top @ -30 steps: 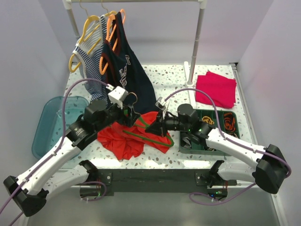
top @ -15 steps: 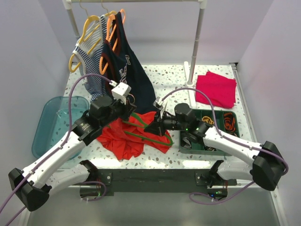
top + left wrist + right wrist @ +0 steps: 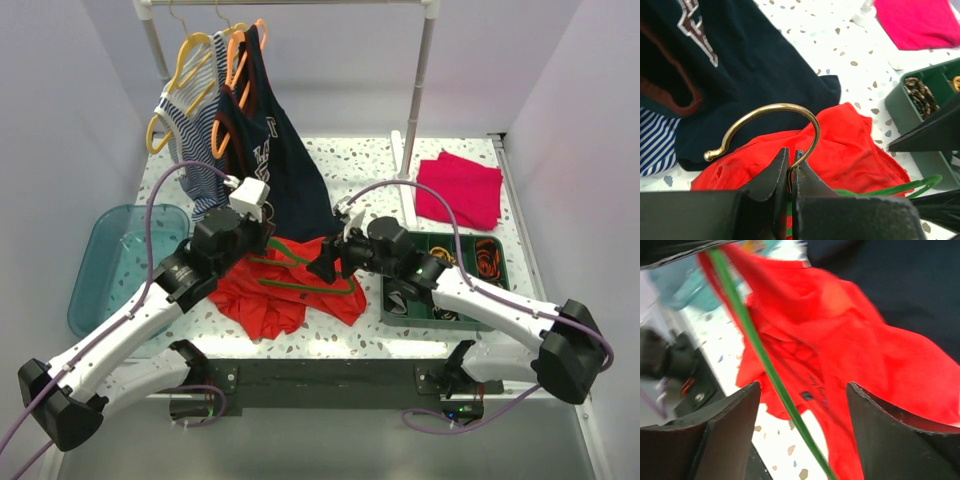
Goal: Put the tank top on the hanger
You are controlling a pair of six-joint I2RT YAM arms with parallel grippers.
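My right gripper next leaves the bar and moves back and down onto the seam edge of the tank top's near corner, clear of the hanger.
The red-orange tank top lies crumpled on the table between the two arms. The green hanger lies across it. My left gripper is shut on the neck of the hanger's brass hook, just above the tank top; a green arm of the hanger shows to the right. My right gripper is at the hanger's right side. In the right wrist view it stands open, with the green hanger bar running loose between its fingers over the tank top.
A navy lettered top and a striped top hang from the rack at the back left. A teal bin sits at the left and a dark green tray at the right. Magenta cloth lies at the back right.
My left gripper has shut on the hanger's hook and drawn it slightly to the back left. My right gripper has opened and let go of the hanger bar.
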